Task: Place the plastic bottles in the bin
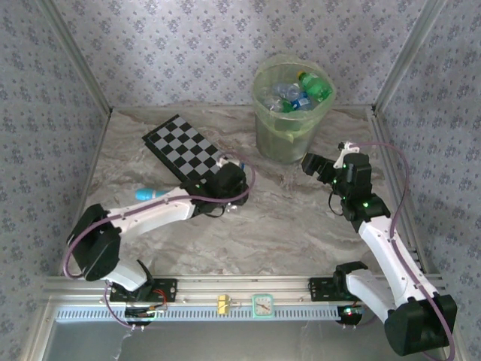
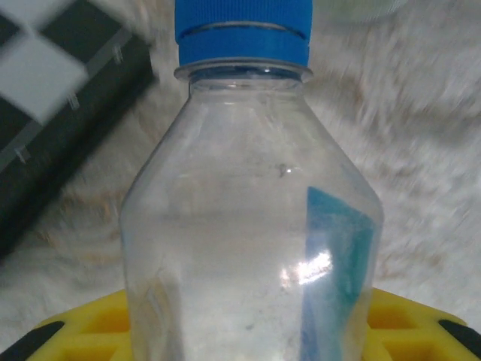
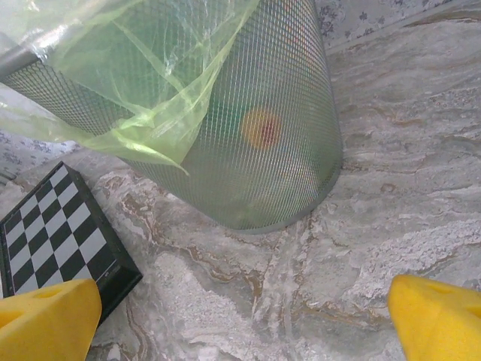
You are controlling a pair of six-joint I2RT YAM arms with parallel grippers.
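Note:
My left gripper will next lift the bottle, carry it away from my base over the bin's opening (image 1: 291, 92) and release it.
A clear plastic bottle (image 2: 248, 226) with a blue cap and a blue label sits between the yellow fingers (image 2: 83, 331) of my left gripper (image 2: 252, 335), which is shut on its body. From above, the left gripper (image 1: 229, 180) hovers just right of the checkered board's near corner, covering the bottle. The bin (image 1: 291, 124), lined with a thin green bag, stands at the back and holds several bottles (image 1: 301, 94), clear and green. My right gripper (image 1: 319, 167) is open beside the bin's base; in the right wrist view the gripper (image 3: 244, 320) spans bare table in front of the bin (image 3: 248, 113).
A black-and-white checkered board (image 1: 184, 147) lies at the back left, its edge close to the held bottle (image 2: 45, 90) and also left of the bin (image 3: 56, 233). A teal bottle (image 1: 150, 194) lies beside the left arm. Walls enclose the table on three sides.

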